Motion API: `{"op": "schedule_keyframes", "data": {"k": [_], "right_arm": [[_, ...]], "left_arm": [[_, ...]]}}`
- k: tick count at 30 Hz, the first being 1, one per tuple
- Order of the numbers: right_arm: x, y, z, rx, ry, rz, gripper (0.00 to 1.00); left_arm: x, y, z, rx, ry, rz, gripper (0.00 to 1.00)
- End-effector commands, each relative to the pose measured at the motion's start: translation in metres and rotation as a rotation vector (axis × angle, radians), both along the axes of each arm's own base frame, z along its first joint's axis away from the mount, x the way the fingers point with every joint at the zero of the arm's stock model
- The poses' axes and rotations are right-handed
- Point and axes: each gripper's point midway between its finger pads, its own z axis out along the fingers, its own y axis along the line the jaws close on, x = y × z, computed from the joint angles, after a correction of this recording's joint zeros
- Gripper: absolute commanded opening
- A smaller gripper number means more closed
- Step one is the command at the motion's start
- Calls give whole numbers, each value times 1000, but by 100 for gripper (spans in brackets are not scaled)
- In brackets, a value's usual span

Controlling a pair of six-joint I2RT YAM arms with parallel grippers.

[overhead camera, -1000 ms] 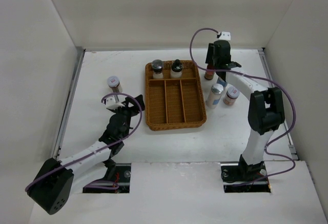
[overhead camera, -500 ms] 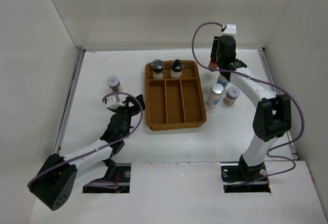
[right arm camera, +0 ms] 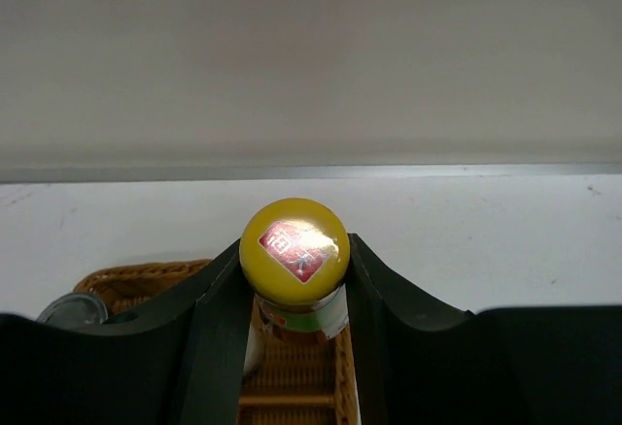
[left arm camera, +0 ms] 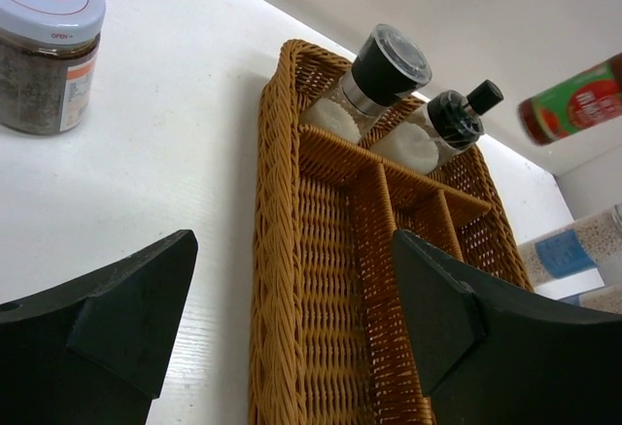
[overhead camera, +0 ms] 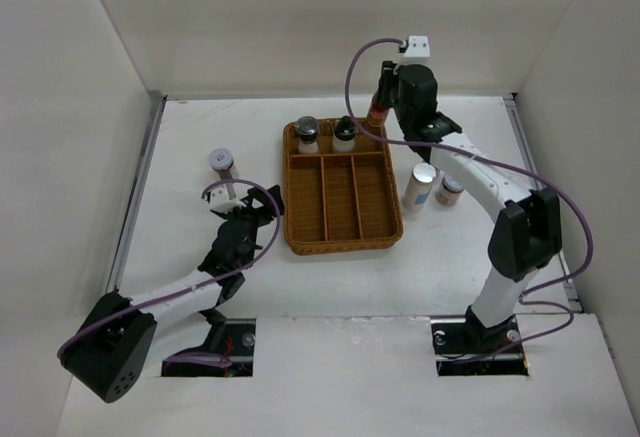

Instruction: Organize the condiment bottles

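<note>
My right gripper moves to the left in the top view over the far compartment's free end [overhead camera: 369,141] [right arm camera: 297,369] next. It then goes down and releases the bottle, since that end of the compartment lies below.
My right gripper [right arm camera: 294,294] is shut on the dark red sauce bottle [right arm camera: 294,279] with a yellow cap and holds it in the air over the far right corner of the brown wicker tray [overhead camera: 300,232]; the bottle also shows in the top view [overhead camera: 379,112] and the left wrist view [left arm camera: 573,104]. Two dark-capped jars [overhead camera: 308,133] [overhead camera: 344,133] stand in the tray's far compartment. A blue-labelled cylinder [overhead camera: 421,186] and a small jar [overhead camera: 450,190] stand right of the tray. A white-lidded jar [overhead camera: 222,163] stands left of it. My left gripper [left arm camera: 292,328] is open and empty beside the tray's left rim.
White walls close in the table on the left, back and right. The tray's long near compartments [overhead camera: 340,197] hold nothing. The right arm [overhead camera: 490,182] arches over the bottles standing right of the tray.
My right gripper has lifted the red sauce bottle from the table right of the tray and carried it left, over the tray's far right corner. The left arm has barely moved.
</note>
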Motion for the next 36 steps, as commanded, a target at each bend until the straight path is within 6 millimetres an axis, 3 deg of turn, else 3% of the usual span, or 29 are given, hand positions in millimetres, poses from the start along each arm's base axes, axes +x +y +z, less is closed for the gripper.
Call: {"op": "schedule_keyframes", "data": {"k": [1, 6, 13, 21, 27, 36], "right_arm": [[10, 21, 53, 95, -161, 39, 35], [23, 36, 11, 60, -97, 49, 35], [27, 40, -34, 24, -52, 45, 35], [21, 37, -79, 10, -2, 38, 50], [18, 37, -81, 9, 1, 47, 65], [11, 42, -57, 30, -32, 58, 75]], "left_arm": [[1, 1, 13, -32, -49, -1, 81], [2, 2, 11, -28, -44, 2, 80], [2, -1, 10, -27, -42, -9, 80], [3, 0, 7, -19, -33, -6, 80], [3, 7, 7, -15, -33, 17, 80], [2, 15, 11, -10, -29, 42, 80]]}}
